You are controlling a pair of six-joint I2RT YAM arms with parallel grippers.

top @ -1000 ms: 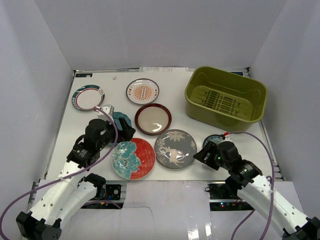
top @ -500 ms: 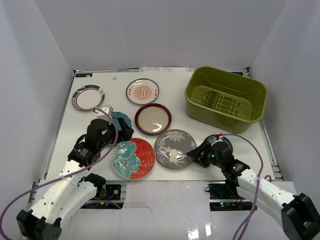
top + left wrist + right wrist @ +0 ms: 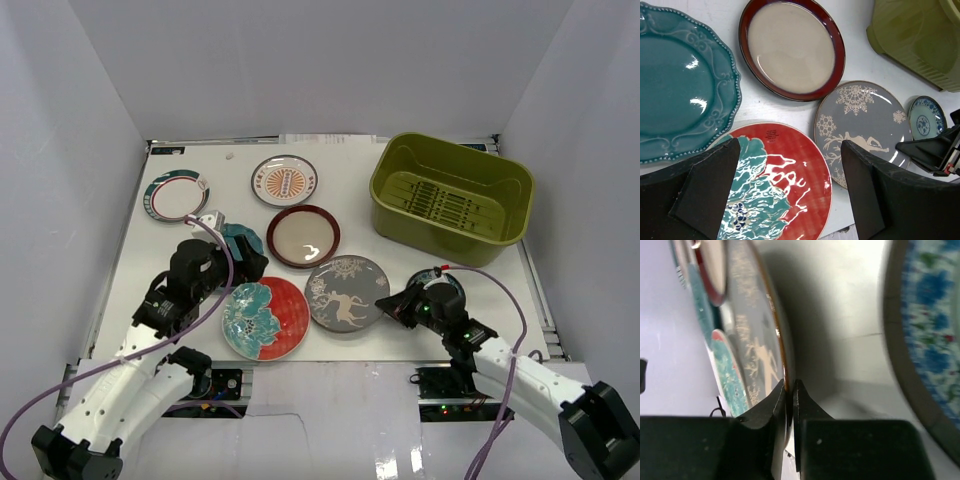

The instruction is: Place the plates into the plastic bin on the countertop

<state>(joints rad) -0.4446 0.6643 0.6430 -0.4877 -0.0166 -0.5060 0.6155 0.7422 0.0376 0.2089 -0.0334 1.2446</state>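
The right gripper lifts the grey reindeer plate (image 3: 345,292) up and outward next, then lowers it onto the olive bin's slotted bottom and releases it, since the bin's bottom lies bare.
My right gripper (image 3: 390,305) (image 3: 790,385) is shut on the right rim of the grey reindeer plate (image 3: 345,292) (image 3: 752,340), which is tipped up at that edge. The small blue-and-white plate (image 3: 926,117) (image 3: 930,330) lies just to its right. My left gripper (image 3: 240,262) (image 3: 790,170) hovers open over the red plate with teal flowers (image 3: 265,318) (image 3: 785,180), holding nothing. The teal scalloped plate (image 3: 682,85) is partly hidden beneath the left arm in the top view. The dark-red rimmed plate (image 3: 304,237) (image 3: 790,47) lies in the middle. The olive plastic bin (image 3: 382,185) (image 3: 912,35) stands empty at the back right.
The orange sunburst plate (image 3: 284,182) and the white teal-rimmed plate (image 3: 176,195) lie at the back left of the white countertop (image 3: 350,160). White walls close in the table on three sides. A cable loops over each arm.
The right gripper has slid left and shut on the grey plate's right rim. That plate has tipped and shifted slightly left. The left arm has barely moved.
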